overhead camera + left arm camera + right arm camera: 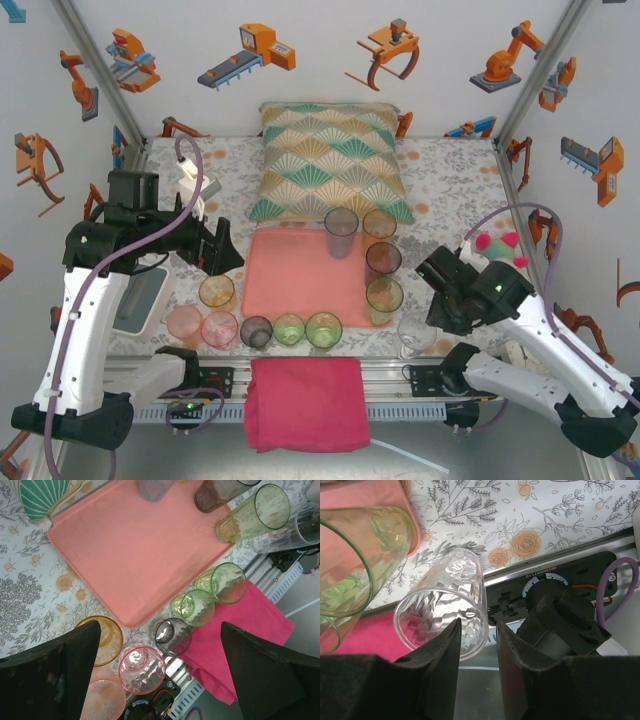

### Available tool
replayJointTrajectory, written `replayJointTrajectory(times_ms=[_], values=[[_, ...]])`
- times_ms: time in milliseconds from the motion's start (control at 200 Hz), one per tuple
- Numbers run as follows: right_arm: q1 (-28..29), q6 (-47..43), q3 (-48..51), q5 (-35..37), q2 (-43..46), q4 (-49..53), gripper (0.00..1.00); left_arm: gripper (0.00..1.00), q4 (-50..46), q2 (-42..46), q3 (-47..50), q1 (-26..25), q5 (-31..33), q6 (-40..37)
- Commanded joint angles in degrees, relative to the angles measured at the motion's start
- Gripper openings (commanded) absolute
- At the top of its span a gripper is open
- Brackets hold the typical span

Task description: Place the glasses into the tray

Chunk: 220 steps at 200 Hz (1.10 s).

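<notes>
I should lower my right gripper next and close it across the clear glass's rim, on the side away from the tray (300,280), because that rim is just below my gripper.
The salmon-pink tray (300,280) lies mid-table, with several glasses along its right side, among them a tall green one (384,297). Off its near-left corner stand amber (217,292), pink (219,328), smoky (256,331) and green (323,329) glasses. My left gripper (222,250) hovers wide open above that row. In the left wrist view its jaws (161,630) frame the smoky glass (172,637) and the pink one (141,670). A clear glass (415,335) stands off the tray's near-right corner. My right gripper (477,625) straddles the rim of this clear glass (445,605), jaws slightly apart.
A fan-patterned cushion (330,160) lies behind the tray. A magenta cloth (305,400) hangs over the front rail. A pink and teal plush toy (500,245) sits at the right, and a white device (140,300) at the left under the left arm.
</notes>
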<state>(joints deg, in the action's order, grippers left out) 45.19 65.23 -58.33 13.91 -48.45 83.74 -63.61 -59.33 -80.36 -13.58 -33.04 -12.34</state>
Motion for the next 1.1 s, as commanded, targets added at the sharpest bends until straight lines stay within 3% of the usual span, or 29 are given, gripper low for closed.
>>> replayJointTrajectory(times_ms=[0, 400, 826, 1096], values=[[0.04, 1.48, 1.57, -1.13, 0.20, 1.43, 0.36, 0.97, 0.63, 0.97, -0.46, -0.30, -1.41, -0.67], [0.04, 1.89, 4.95, -0.29, -0.56, -0.26, 0.33, 0.97, 0.75, 1.31, -0.43, -0.41, -1.42, -0.58], [0.04, 3.92, 7.59, 3.16, 1.93, -0.98, 0.09, 0.97, 1.11, 1.23, -0.34, -0.51, -1.41, -0.24], [0.05, 4.38, 7.05, 4.90, 2.66, -0.43, 0.00, 0.97, 1.21, 0.98, -0.74, -0.58, -1.42, 0.09]])
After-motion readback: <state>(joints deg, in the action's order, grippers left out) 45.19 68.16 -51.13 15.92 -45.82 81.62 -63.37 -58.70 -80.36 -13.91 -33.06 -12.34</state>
